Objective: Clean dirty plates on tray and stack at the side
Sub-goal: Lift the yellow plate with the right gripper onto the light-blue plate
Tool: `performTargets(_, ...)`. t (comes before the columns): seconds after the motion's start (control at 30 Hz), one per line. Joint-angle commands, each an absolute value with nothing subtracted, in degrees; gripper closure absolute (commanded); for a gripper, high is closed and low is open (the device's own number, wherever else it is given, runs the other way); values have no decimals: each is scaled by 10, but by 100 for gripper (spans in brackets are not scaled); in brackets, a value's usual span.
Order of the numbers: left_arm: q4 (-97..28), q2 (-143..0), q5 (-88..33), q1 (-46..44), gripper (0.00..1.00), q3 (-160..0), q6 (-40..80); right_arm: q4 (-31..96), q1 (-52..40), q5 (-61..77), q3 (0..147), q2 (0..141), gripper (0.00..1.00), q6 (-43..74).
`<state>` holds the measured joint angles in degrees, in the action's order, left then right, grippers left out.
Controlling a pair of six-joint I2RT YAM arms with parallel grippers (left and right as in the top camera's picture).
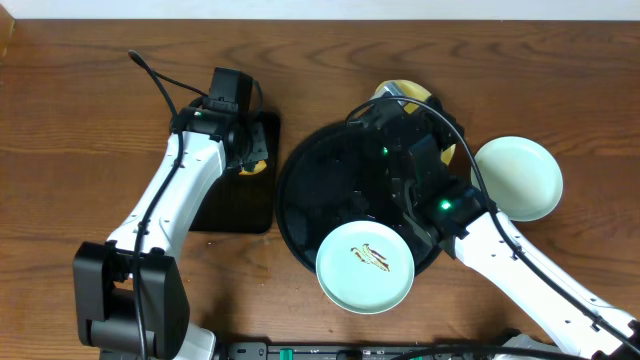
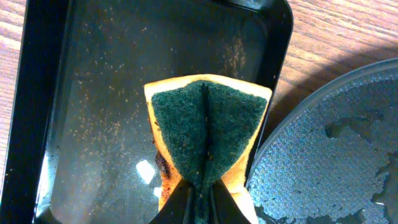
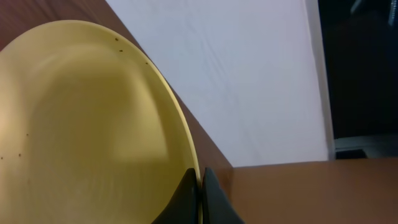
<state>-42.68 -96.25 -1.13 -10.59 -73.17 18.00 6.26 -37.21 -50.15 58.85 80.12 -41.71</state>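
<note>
I need to move the yellow plate away from the round tray [image 1: 310, 200] with my right gripper, lower it onto the second mint plate [image 1: 517, 179] and then let go, because that clean plate starts the stack.
The round black tray [image 1: 310, 200] lies mid-table. A mint plate with brown streaks [image 1: 365, 266] rests on the tray's front rim. A second mint plate [image 1: 518, 177] lies on the wood to the right. My right gripper [image 3: 201, 186] is shut on the rim of the pale yellow plate [image 3: 87, 130], tilted up at the tray's far edge; it shows partly in the overhead view [image 1: 405, 93]. My left gripper [image 2: 200, 199] is shut on a yellow sponge with a green scouring face [image 2: 208, 127], above the rectangular black tray.
The small rectangular black tray [image 1: 235, 205] sits left of the round tray; it also shows in the left wrist view [image 2: 93, 93]. Bare wood tabletop [image 1: 60, 130] lies to the left and far right. A white wall [image 3: 236, 68] runs behind the table.
</note>
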Motion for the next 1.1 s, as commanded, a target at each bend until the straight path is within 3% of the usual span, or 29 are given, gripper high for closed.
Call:
performTargets(0.0, -428, -962, -6, -105, 92, -731, 177, 57, -377, -526, 600, 795, 99, -438)
performTargets(0.2, -428, -962, -6, -105, 92, -731, 177, 55, -377, -526, 600, 795, 99, -431)
performTargets(0.47, -428, -962, -6, -105, 92, -731, 177, 127, -313, -502, 600, 795, 99, -154)
performTargets(0.87, -428, -962, -6, -105, 92, -731, 177, 249, -44, -359, 599, 795, 99, 83)
performTargets(1.07, -428, -962, -6, -105, 92, -731, 177, 277, 85, -273, 583, 819, 99, 122)
